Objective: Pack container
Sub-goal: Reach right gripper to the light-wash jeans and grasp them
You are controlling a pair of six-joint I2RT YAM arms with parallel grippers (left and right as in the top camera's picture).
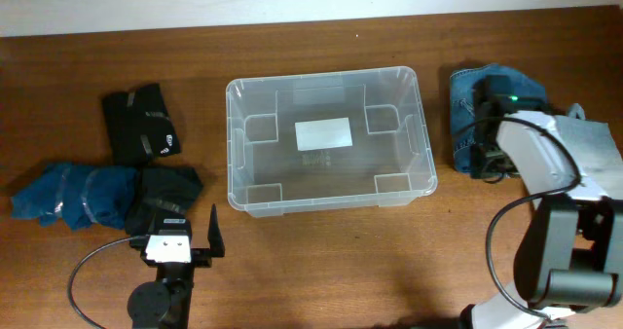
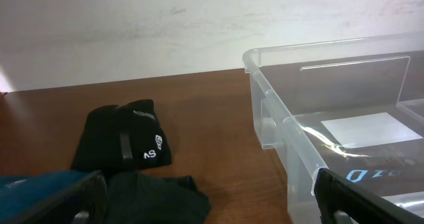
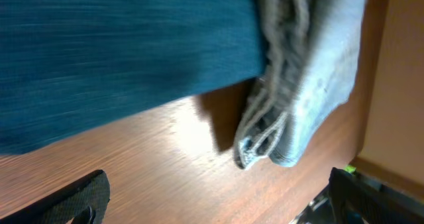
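I need to move my right gripper to the right in the overhead view and down onto the grey-blue denim garment beside the blue denim's edge.
The container (image 1: 232, 144) is a large clear plastic bin at the table's middle, empty, with a white label (image 1: 323, 133) on its bottom. It also shows in the left wrist view (image 2: 271, 95). My left gripper (image 1: 177, 227) is open and empty at the front left, near a black garment (image 1: 165, 193); its fingers (image 2: 212, 207) frame that garment (image 2: 152, 197) and the bin's corner. My right gripper (image 1: 482, 144) is open over folded blue denim (image 1: 477, 100) right of the bin. In the right wrist view the denim (image 3: 119, 58) lies just beyond the open fingers (image 3: 218, 204).
A second black garment with a white logo (image 1: 141, 123) lies at the back left, also seen in the left wrist view (image 2: 122, 138). A blue garment (image 1: 73, 195) lies at the far left. A pale grey-blue folded edge (image 3: 305, 85) lies beside the denim.
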